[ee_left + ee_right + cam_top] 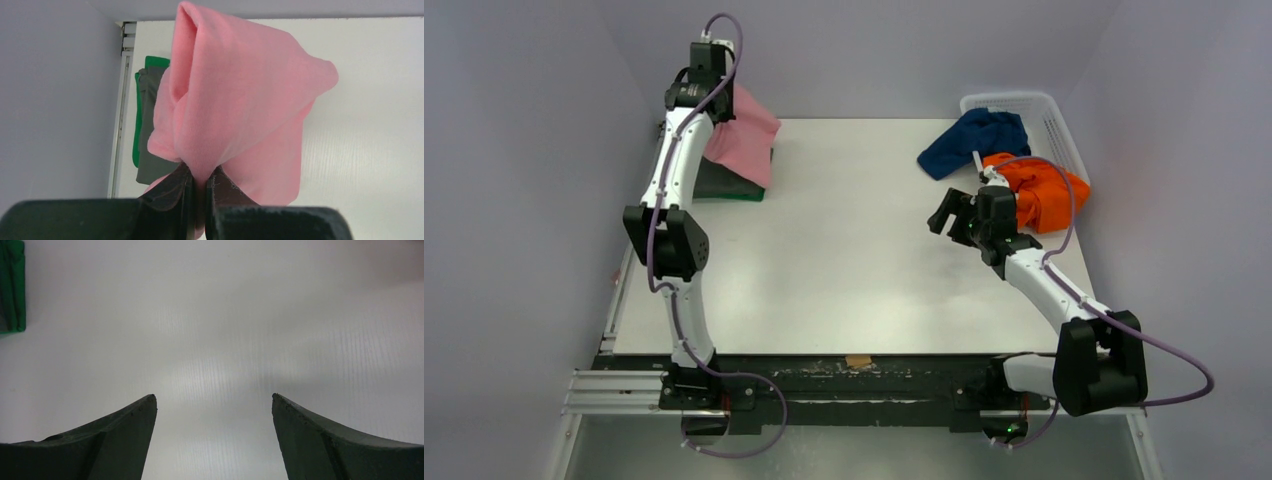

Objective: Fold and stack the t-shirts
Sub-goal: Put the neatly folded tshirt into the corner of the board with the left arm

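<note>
My left gripper moves down next, lays the pink t-shirt point(240, 100) over the folded dark grey t-shirt point(149, 120) and releases it there, since the stack lies beneath it.
My left gripper point(199, 176) is shut on the pink t-shirt point(240, 100), which hangs bunched and folded from it above the table's far left; the shirt also shows in the top view point(746, 140). Under it lies a folded dark grey t-shirt point(149, 125) on a folded green t-shirt point(136, 120), whose edge shows in the top view point(729, 194). The navy blue t-shirt point(974, 142) and the orange t-shirt point(1039, 190) spill crumpled from the white basket point(1049, 120). My right gripper point(952, 215) is open and empty over bare table point(214, 340).
The white mesh basket stands at the far right corner. Purple cables loop off both arms. A small piece of tape point(858, 361) sits at the table's near edge. Grey walls close in the left, back and right.
</note>
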`<state>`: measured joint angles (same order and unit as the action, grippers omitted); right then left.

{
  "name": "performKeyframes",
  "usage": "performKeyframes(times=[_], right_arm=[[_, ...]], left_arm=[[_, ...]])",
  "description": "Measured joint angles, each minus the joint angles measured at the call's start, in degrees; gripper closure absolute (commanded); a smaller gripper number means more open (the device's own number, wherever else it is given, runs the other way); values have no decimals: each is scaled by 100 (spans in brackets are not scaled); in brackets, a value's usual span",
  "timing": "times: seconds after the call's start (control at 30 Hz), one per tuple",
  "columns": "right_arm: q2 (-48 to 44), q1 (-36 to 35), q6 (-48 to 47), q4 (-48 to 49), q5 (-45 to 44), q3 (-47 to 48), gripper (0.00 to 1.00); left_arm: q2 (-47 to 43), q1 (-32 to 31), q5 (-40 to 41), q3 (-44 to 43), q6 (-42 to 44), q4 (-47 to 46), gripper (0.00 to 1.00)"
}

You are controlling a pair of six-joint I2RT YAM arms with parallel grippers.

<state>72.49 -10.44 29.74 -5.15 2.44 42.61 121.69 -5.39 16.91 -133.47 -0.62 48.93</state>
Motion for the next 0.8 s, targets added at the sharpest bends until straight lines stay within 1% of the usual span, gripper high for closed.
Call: performKeyframes(times=[0.17, 0.37, 0.4, 0.43, 0.47, 0.5, 0.57, 0.6, 0.63, 0.67, 0.7, 0.8], right_arm=[[26, 0, -2, -9, -4, 20, 17], [122, 0, -9, -35, -42, 57, 17], [140, 0, -13, -46, -46, 59, 17], [157, 0, -20, -63, -48, 61, 17], [170, 0, -22, -83, -50, 68, 17], [186, 0, -22, -94, -52, 79, 17], [219, 0, -24, -98, -68, 98, 16], [225, 0, -24, -114, -85, 105, 16], [225, 0, -24, -129, -101, 111, 16], [225, 0, -24, -136, -131, 122, 16], [225, 0, -24, -142, -153, 133, 16], [221, 0, -22, -149, -186, 144, 15]], left_arm=[[66, 326, -114, 380, 195, -142, 100], [503, 890, -319, 385, 328, -356, 100], [605, 988, -343, 385, 326, -389, 97], [732, 1088, -363, 385, 326, -439, 86], [822, 1154, -376, 385, 323, -476, 80], [903, 1211, -387, 385, 323, -498, 69], [1080, 1300, -380, 385, 308, -540, 39], [1141, 1322, -358, 385, 321, -566, 22], [1202, 1338, -306, 378, 280, -599, 10], [1244, 1338, -269, 356, 282, -601, 5], [1272, 1335, -232, 330, 177, -595, 1], [1241, 1322, -203, 289, -79, -592, 0]])
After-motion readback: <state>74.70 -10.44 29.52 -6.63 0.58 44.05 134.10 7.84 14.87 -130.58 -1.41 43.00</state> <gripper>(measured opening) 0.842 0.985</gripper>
